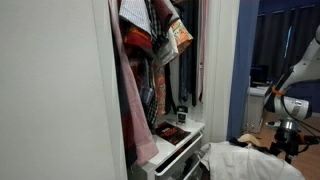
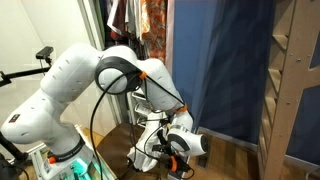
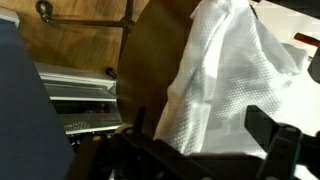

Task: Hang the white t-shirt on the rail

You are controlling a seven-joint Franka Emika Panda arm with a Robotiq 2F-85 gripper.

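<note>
The fabric is already between my gripper's wide fingers. Next I will keep my gripper pointing down, almost where it is, and close its fingers onto the white t-shirt's strip.
The white t-shirt lies crumpled low down, its textured white fabric filling the right half of the wrist view. In an exterior view it is a white heap in front of the wardrobe. My gripper hangs just above it, open. Its dark fingers stand wide apart with the fabric below and between them, and nothing is gripped. In the exterior views the gripper points down near the floor. The rail is hidden behind the garments hanging at the wardrobe's top.
The open wardrobe holds a pinkish garment and red-patterned fabrics, above a pulled-out drawer. A white door stands near the camera. A blue wall and a wooden frame flank the arm.
</note>
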